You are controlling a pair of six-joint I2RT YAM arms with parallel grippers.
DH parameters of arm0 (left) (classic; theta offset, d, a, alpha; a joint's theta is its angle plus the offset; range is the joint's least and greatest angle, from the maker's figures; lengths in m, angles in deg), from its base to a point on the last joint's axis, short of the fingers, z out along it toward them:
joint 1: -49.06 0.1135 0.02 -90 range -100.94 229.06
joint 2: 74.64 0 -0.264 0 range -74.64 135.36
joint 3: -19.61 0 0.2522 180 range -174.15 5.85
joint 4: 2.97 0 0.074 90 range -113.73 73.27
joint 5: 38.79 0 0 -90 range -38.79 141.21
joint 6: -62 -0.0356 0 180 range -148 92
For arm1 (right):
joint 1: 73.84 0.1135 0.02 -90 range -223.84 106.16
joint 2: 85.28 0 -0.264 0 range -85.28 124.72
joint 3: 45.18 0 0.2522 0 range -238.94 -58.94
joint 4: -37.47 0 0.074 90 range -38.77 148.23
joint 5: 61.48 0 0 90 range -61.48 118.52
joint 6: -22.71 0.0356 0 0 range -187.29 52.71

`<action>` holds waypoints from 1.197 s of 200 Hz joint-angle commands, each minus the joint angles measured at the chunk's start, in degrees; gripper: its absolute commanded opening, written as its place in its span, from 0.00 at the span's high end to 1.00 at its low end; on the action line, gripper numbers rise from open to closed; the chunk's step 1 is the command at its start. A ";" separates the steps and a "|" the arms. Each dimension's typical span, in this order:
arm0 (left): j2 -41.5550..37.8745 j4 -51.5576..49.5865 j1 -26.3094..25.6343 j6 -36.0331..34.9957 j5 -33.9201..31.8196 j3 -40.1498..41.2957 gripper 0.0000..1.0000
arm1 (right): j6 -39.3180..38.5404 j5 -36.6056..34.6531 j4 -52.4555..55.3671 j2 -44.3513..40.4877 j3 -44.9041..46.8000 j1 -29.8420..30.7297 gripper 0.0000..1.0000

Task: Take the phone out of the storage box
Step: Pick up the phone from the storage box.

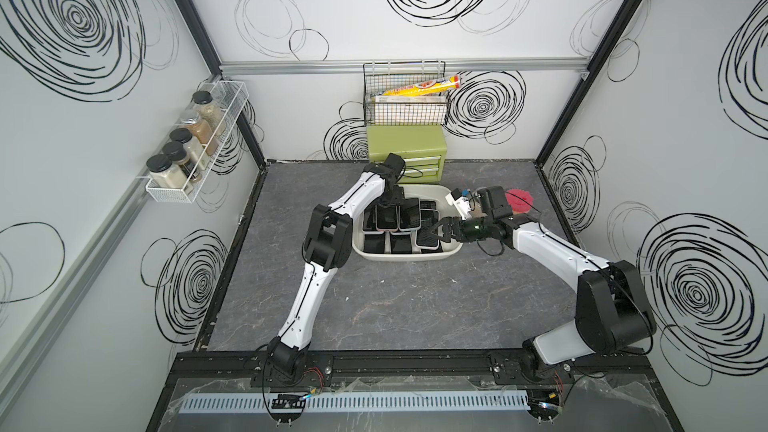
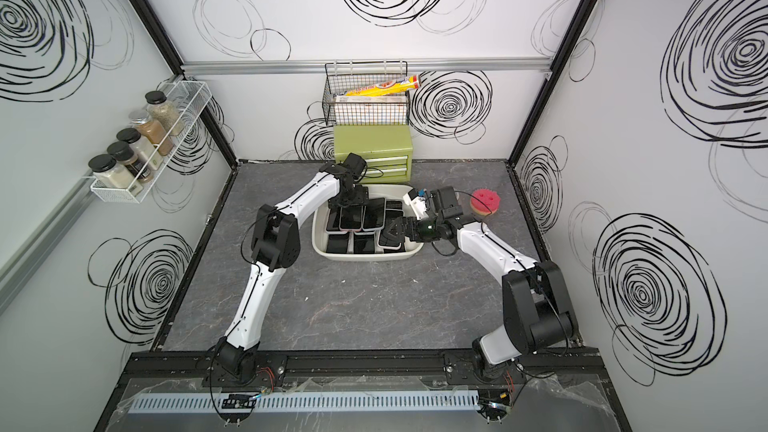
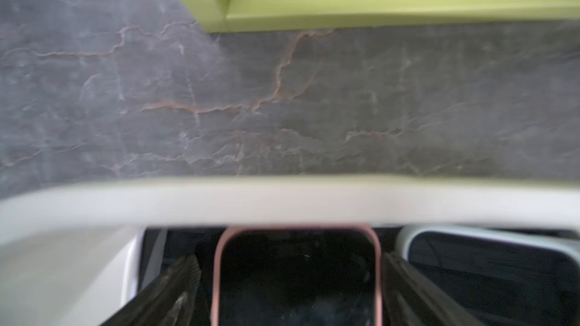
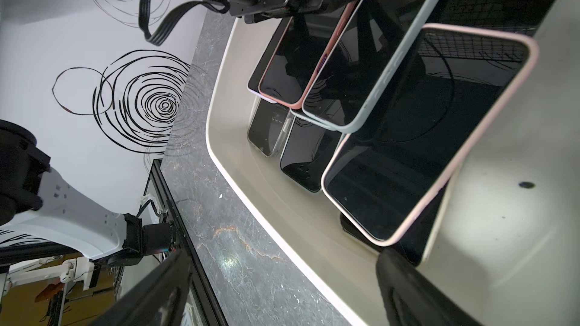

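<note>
Next, my left gripper needs to draw back along the pink-cased phone and close on its long edges, since the phone's middle (image 1: 387,215) lies back from the open fingers.
The off-white storage box (image 1: 415,257) (image 2: 368,258) sits mid-table with several dark-screened phones lying overlapped in it. My left gripper (image 1: 390,201) (image 2: 349,200) points down into its far left part. In the left wrist view the left gripper (image 3: 290,261) is open, its fingers on either side of a pink-cased phone (image 3: 296,280) (image 4: 292,67) with small gaps. My right gripper (image 1: 434,234) (image 4: 284,258) reaches in from the right, open and holding nothing, one finger (image 4: 417,290) inside the box next to a pale-pink phone (image 4: 423,139).
A green drawer chest (image 1: 405,147) stands just behind the box, with a black wire basket (image 1: 403,108) on the wall above it. A pink sponge (image 2: 484,199) lies at the right. A spice rack (image 1: 195,147) hangs on the left wall.
</note>
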 commanded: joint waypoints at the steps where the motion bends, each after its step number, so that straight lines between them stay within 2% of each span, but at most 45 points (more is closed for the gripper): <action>1: -4.25 -4.14 -1.18 -0.71 -1.54 6.99 0.06 | -0.74 -0.19 0.61 -1.36 -0.48 0.21 0.04; 18: -6.32 -3.04 -1.22 -1.72 -0.78 10.75 0.07 | -0.31 -0.39 0.08 -1.52 -0.12 0.21 0.04; 77: -7.76 -2.27 -2.54 -1.29 0.73 14.85 0.07 | 1.77 -0.90 -2.17 -2.62 1.22 0.23 0.04; 96: -7.72 -2.04 -2.49 -1.79 -0.06 15.83 0.16 | 2.27 -1.30 -2.57 -3.16 1.90 0.26 0.04; 113: -7.66 -1.79 -2.51 -2.15 -1.13 16.04 0.34 | 3.44 -0.98 -3.43 -3.34 2.49 0.20 0.04; 127: -8.38 -1.18 -2.54 -2.09 -0.89 15.79 0.42 | 4.35 -0.03 -4.08 -3.38 2.55 0.29 0.05; 158: -13.04 1.11 -2.45 -1.08 1.62 15.73 0.46 | 5.47 5.45 -4.94 -3.31 2.09 0.71 0.05; 189: -19.95 3.78 -2.10 0.16 6.33 16.28 0.51 | 9.91 13.08 -13.38 -2.54 4.34 3.62 0.05; 239: -26.29 2.96 -2.33 0.91 12.41 16.72 0.53 | 14.43 11.99 -20.99 2.87 3.55 6.44 0.08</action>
